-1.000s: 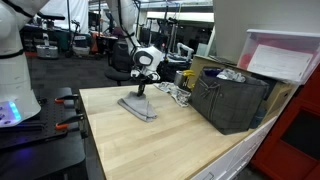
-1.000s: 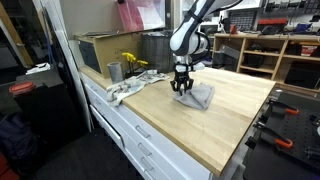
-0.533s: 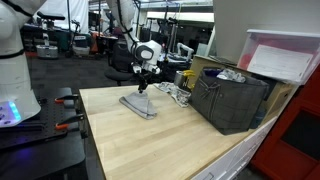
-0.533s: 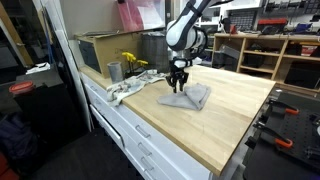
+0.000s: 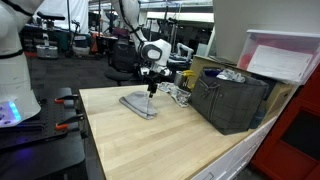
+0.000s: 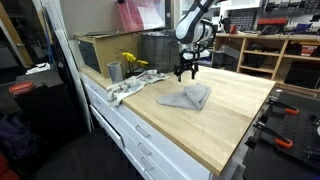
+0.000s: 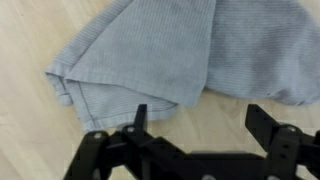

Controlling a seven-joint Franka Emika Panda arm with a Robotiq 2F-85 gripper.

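The cloth's folded flap edge (image 6: 197, 90) (image 7: 142, 88) lies below my gripper with bare tabletop between my fingers, so I will lower it onto that edge, toward the left in the wrist view.
A grey folded cloth (image 5: 139, 104) (image 6: 187, 97) (image 7: 150, 50) lies flat on the light wooden table (image 5: 150, 145) (image 6: 230, 120). My gripper (image 5: 152, 84) (image 6: 186, 73) (image 7: 200, 115) hangs above the cloth's far edge, open and apart from it. In the wrist view the two black fingers (image 7: 139, 118) stand wide, with bare tabletop and nothing else between them, and the cloth fills the upper part of the picture.
A dark crate (image 5: 235, 100) with items inside stands at the table's edge in an exterior view. Crumpled rags (image 6: 125, 90), a metal cup (image 6: 114, 71) and a yellow thing (image 6: 133, 63) sit near a bin (image 6: 100, 48) by the table's end.
The gripper was shut on the cloth a second ago. It has opened, let the cloth go and risen above it; the cloth has settled flat.
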